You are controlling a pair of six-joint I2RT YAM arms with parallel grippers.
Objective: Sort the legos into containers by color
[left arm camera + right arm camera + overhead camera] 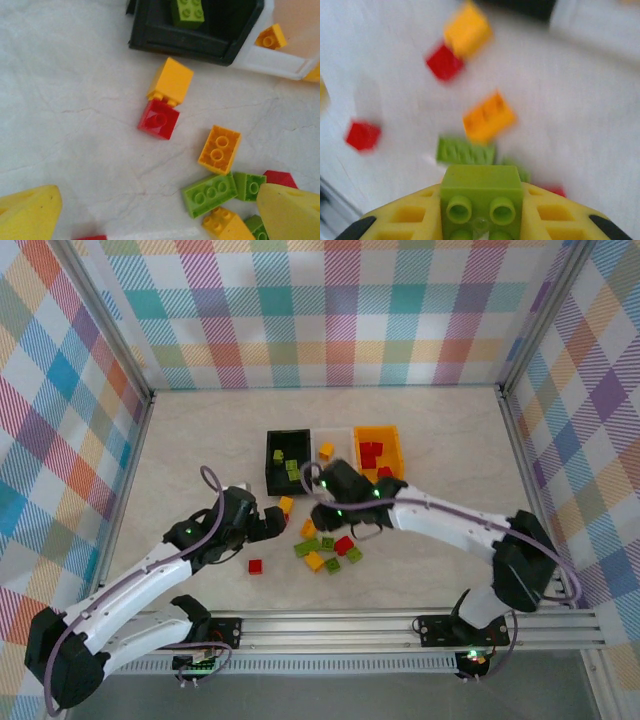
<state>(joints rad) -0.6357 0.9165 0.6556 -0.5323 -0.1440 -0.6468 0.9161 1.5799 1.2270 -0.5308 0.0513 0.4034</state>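
I will move my right gripper outward over the black container [270, 465] next and let go of the lime green lego there, since green legos are inside.
My right gripper [481, 212] is shut on a lime green lego [481, 192], its yellow fingers [405, 220] pressed to both sides; the scene below it is blurred. From above, this gripper [322, 483] hangs by the black container [270, 465], which holds green legos. The white container [338, 435] holds an orange lego [326, 451], and the orange container [393, 445] holds red ones. My left gripper [160, 220] is open over bare table, left of a pile of loose legos [325, 550]. A yellow lego [171, 80] rests against a red one [159, 118].
One red lego [255, 566] lies alone near my left arm. Metal frame rails [400, 625] run along the near edge, and checked walls close in the other sides. The black container's wall [180, 42] and the white one's rim [280, 65] stand just beyond the yellow lego.
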